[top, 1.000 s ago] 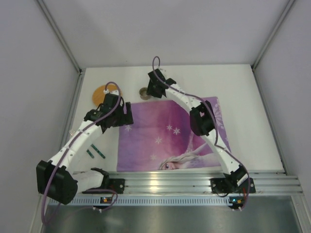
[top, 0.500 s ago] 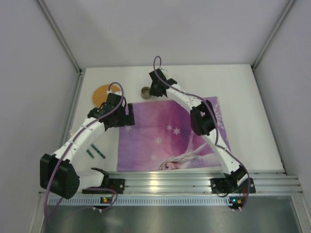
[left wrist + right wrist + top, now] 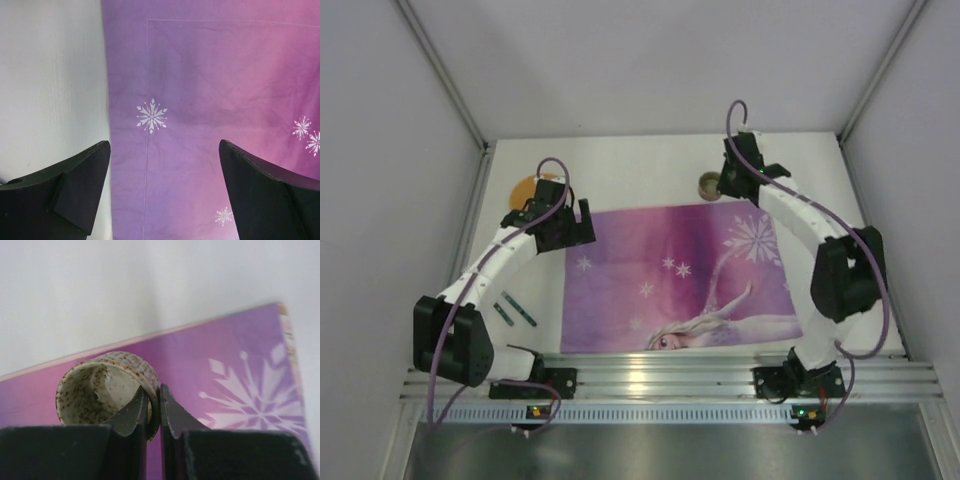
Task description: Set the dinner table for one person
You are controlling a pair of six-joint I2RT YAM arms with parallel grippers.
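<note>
My right gripper will next move back and down onto the placemat [image 3: 670,280] beside the large white snowflake, because the cup [image 3: 708,185] still hangs out at the placemat's far edge.
The white dinner table [image 3: 820,170] holds a purple placemat [image 3: 670,280] printed with a cartoon girl. My right gripper [image 3: 722,185] is shut on the wall of a small speckled beige cup [image 3: 708,185] just past the placemat's far edge. In the right wrist view the fingers [image 3: 172,412] pinch the cup's rim [image 3: 107,382], one inside and one outside, above the placemat [image 3: 225,365]. My left gripper [image 3: 582,230] is open and empty over the placemat's far left corner. In the left wrist view it [image 3: 165,190] hovers over the placemat's left edge [image 3: 210,100] and the table [image 3: 50,75].
An orange plate [image 3: 523,187] lies at the far left, partly hidden behind the left arm. Two slim dark green utensils [image 3: 516,312] lie on the table left of the placemat. Grey walls close in the table on three sides, and a metal rail [image 3: 670,375] runs along the near edge.
My right arm has carried the cup to the right along the placemat's far edge, uncovering the placemat. My left gripper has shifted slightly toward the far left corner of the placemat.
</note>
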